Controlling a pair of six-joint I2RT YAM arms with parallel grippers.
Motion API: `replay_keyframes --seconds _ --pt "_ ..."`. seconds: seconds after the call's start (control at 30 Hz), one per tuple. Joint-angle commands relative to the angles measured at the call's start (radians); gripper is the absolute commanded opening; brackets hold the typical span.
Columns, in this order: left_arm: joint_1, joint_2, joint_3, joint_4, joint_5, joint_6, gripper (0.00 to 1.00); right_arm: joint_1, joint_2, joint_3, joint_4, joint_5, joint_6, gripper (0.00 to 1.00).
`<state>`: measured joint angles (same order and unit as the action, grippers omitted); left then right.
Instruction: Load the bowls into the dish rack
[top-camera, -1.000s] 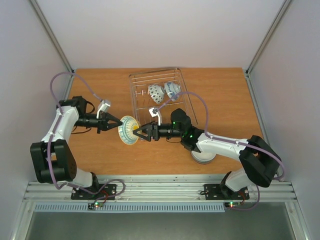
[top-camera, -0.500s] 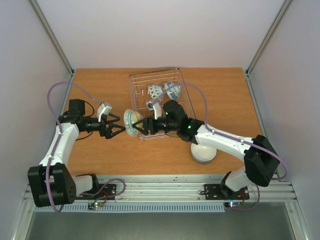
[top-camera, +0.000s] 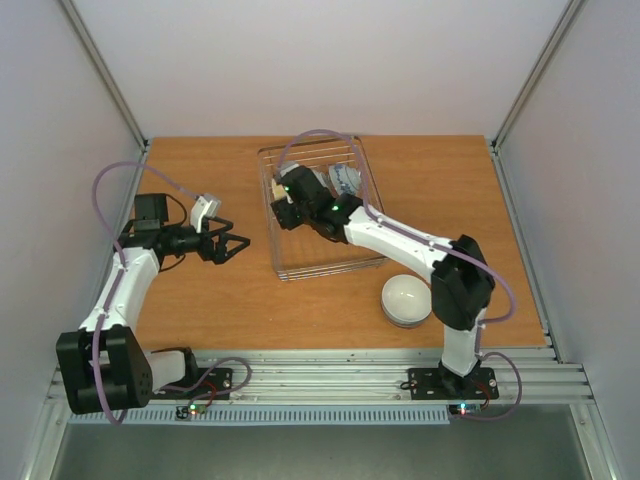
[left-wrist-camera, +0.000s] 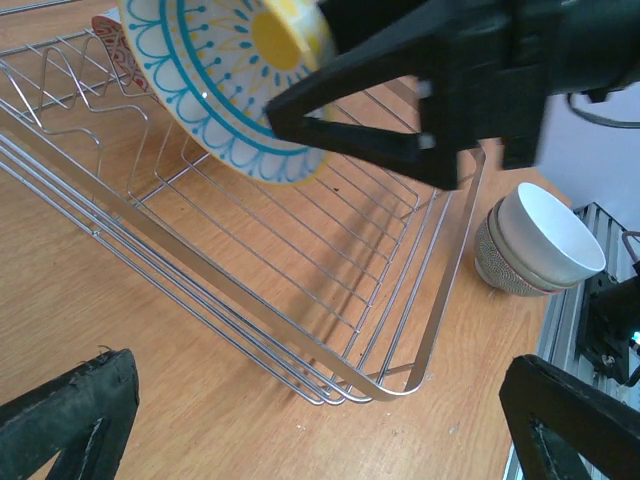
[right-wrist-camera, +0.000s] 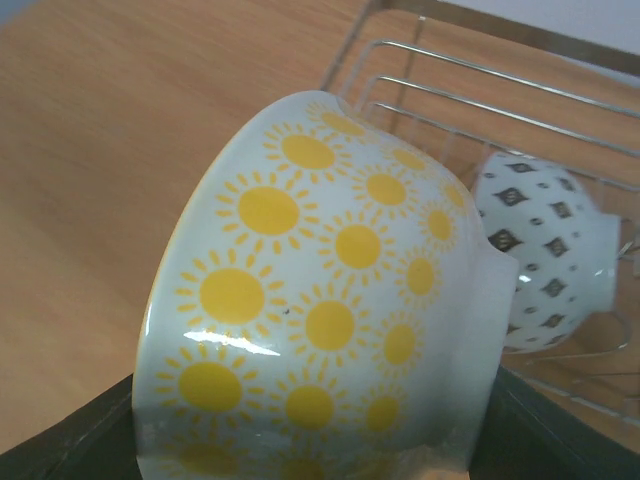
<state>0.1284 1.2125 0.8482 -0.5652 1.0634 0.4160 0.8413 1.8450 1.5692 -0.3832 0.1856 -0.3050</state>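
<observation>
I will next reach my right gripper outward, lower the sun bowl onto the bare wires beside the dark-dotted bowl and let go, since they are still outward and below.
My right gripper (top-camera: 285, 205) is shut on a bowl with yellow suns outside (right-wrist-camera: 330, 300) and a blue-and-yellow pattern inside (left-wrist-camera: 230, 90). It holds the bowl tilted on its side above the left part of the silver wire dish rack (top-camera: 325, 268). A dark-dotted white bowl (right-wrist-camera: 550, 250) lies in the rack just behind it, and a blue-and-white bowl (top-camera: 345, 180) lies beside that one. My left gripper (top-camera: 235, 245) is open and empty over the table, left of the rack's near corner (left-wrist-camera: 400, 385).
Two stacked bowls, a white one in a grey one (top-camera: 407, 298), stand on the wooden table right of the rack's front corner; they also show in the left wrist view (left-wrist-camera: 540, 245). The right arm stretches across the rack.
The left gripper let go of the sun bowl, opened and stayed about where it was. The right arm carried the bowl from over the table back over the rack.
</observation>
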Motion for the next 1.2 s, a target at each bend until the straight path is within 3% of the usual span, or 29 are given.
replay_keyframes --seconds 0.0,0.7,1.17 --pt "-0.001 -0.007 -0.014 0.053 0.004 -0.017 0.99 0.001 0.086 0.124 -0.041 0.199 -0.143 0.01" --pt "-0.001 0.023 -0.026 0.058 0.01 0.005 0.99 0.063 0.276 0.235 0.168 0.434 -0.389 0.01" --pt "-0.002 0.033 -0.024 0.05 0.022 0.015 0.99 0.062 0.451 0.38 0.207 0.55 -0.536 0.01"
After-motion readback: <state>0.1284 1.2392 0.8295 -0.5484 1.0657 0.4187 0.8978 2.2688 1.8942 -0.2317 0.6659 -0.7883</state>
